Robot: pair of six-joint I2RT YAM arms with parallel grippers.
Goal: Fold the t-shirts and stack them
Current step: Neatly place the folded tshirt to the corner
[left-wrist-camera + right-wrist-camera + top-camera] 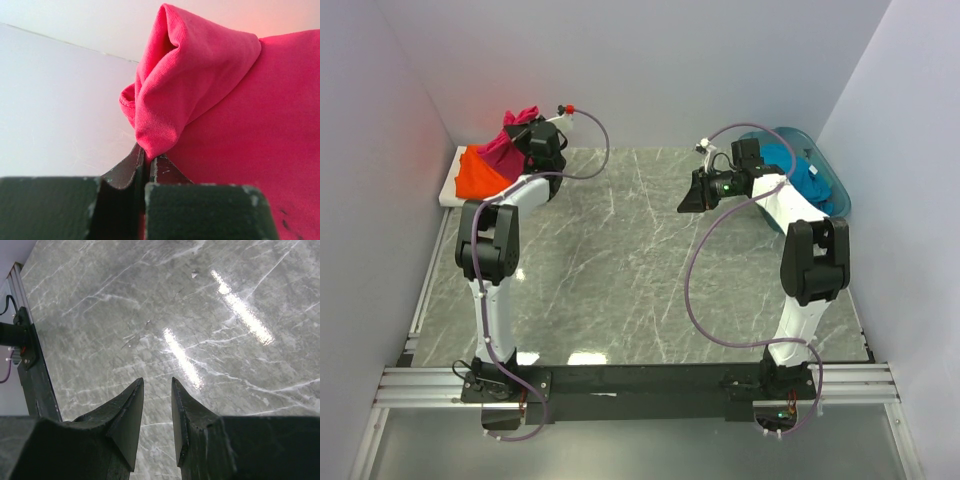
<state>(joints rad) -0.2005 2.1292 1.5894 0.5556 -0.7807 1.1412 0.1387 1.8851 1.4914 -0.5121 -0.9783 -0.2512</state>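
Observation:
My left gripper should move down and to the left in the top view next, letting go of the magenta-red t-shirt over the orange t-shirt (pixel 478 178), because the orange one lies flat underneath.
My left gripper (pixel 527 138) (pixel 146 155) is shut on a bunched fold of the magenta-red t-shirt (pixel 503 147) (pixel 240 125) and holds it up at the far left corner. Just under it, the orange t-shirt (pixel 478 178) lies flat on a white board (pixel 449 188). At the far right, the teal-blue t-shirt (pixel 790 165) lies crumpled in the basket. My right gripper (pixel 685 204) (pixel 157 382) hangs open over bare marble table (pixel 150 305), left of the basket, with nothing between its fingers.
The translucent teal basket (pixel 832 185) stands at the far right against the wall. Grey walls close in the table on the left, back and right. A black rail (pixel 35 375) and the arm bases (pixel 640 385) run along the near edge.

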